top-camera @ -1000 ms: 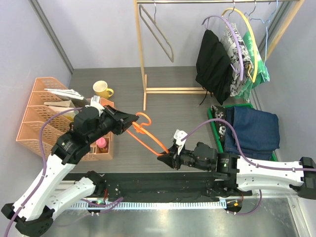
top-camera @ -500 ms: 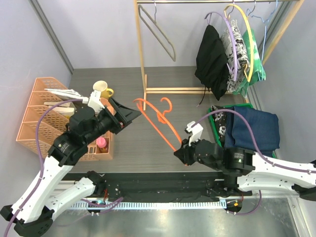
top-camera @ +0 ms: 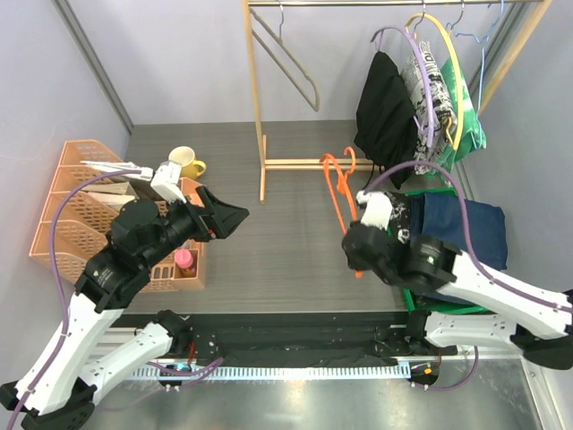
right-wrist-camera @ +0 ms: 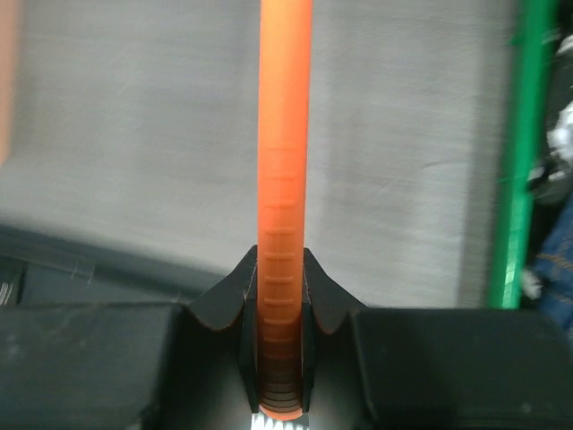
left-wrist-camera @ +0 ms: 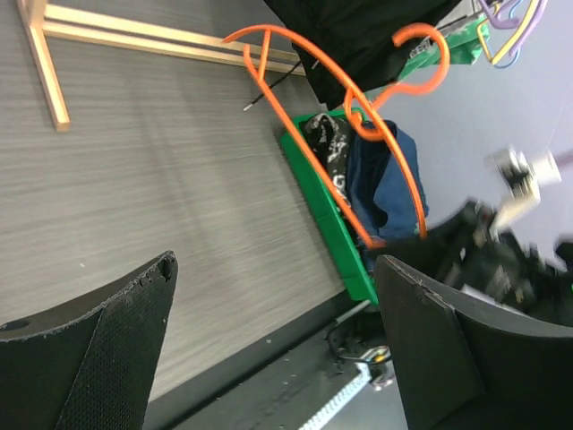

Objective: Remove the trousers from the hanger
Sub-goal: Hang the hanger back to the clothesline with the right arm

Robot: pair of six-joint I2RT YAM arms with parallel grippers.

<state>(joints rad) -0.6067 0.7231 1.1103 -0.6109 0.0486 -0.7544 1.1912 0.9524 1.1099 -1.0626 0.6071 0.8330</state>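
I will next raise the empty orange hanger (top-camera: 338, 186) outward with my right gripper, hook it on the bare bar by the grey hanger, outward and above, and release it.
My right gripper (top-camera: 357, 261) (right-wrist-camera: 279, 262) is shut on the lower end of an empty orange hanger (top-camera: 338, 186) (right-wrist-camera: 285, 134) (left-wrist-camera: 358, 116), held upright beside the green bin (top-camera: 405, 296) (left-wrist-camera: 327, 219). My left gripper (top-camera: 231, 218) (left-wrist-camera: 276, 264) stands open and empty over the floor, well to the left of the hanger. In the bin lie navy denim trousers (top-camera: 461, 233) (left-wrist-camera: 380, 179) and a black-and-white marbled pair (top-camera: 398, 228) (left-wrist-camera: 327, 143). On the rail hang black trousers (top-camera: 385, 107) (left-wrist-camera: 358, 36), a newspaper-print pair (top-camera: 428, 90) and a green pair (top-camera: 467, 121).
A wooden clothes rack (top-camera: 258, 116) stands at the back with an empty grey hanger (top-camera: 288, 55). An orange organiser basket (top-camera: 67, 219), a yellow mug (top-camera: 185, 162) and a pink bottle (top-camera: 183, 261) sit at the left near my left arm.
My left gripper let go of the orange hanger, opened wide and drew back left. My right arm carried the hanger to the right and stood it up by the green bin.
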